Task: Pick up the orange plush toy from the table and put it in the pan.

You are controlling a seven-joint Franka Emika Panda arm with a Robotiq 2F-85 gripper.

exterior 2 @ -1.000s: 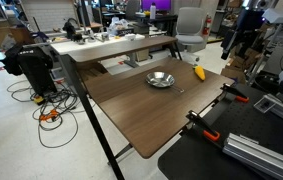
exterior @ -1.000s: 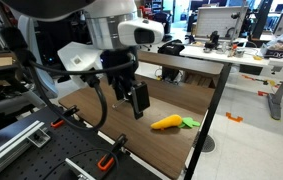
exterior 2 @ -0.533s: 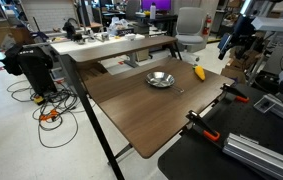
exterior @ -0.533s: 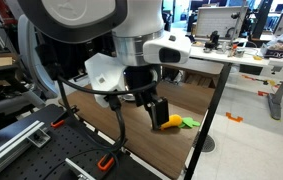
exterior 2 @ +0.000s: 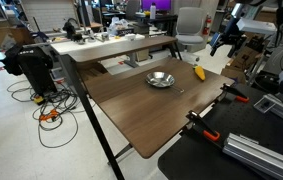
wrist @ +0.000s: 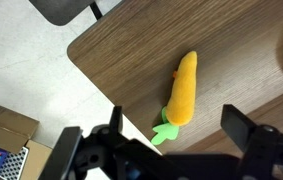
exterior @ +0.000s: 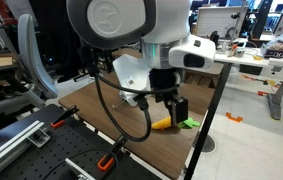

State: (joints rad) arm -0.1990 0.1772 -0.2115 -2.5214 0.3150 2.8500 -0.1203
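The gripper first needs to go down onto its thick end [exterior: 171, 122] [wrist: 180, 112] beside the green leaves to get the orange plush toy.
The orange plush toy [wrist: 184, 85] is carrot-shaped with green leaves and lies near a corner of the wooden table [wrist: 121, 50]. It also shows in both exterior views [exterior: 162, 124] [exterior 2: 198, 72]. The metal pan [exterior 2: 161, 79] sits on the table a short way from the toy. My gripper [wrist: 178, 121] is open and empty, above the toy's leafy end, one finger to each side of it. It hangs above the table in both exterior views [exterior: 177, 106] [exterior 2: 224, 41], clear of the toy.
The table's corner and edges [wrist: 79, 62] lie close to the toy, with floor beyond. A cardboard box [wrist: 1, 130] stands on the floor. Orange clamps [exterior 2: 207, 133] [exterior: 106, 160] grip the table edge by the robot's base. An office chair [exterior 2: 189, 25] stands behind the table.
The arm has swung across the table towards the toy's corner and lowered somewhat. The gripper has stayed open. Toy and pan have not moved.
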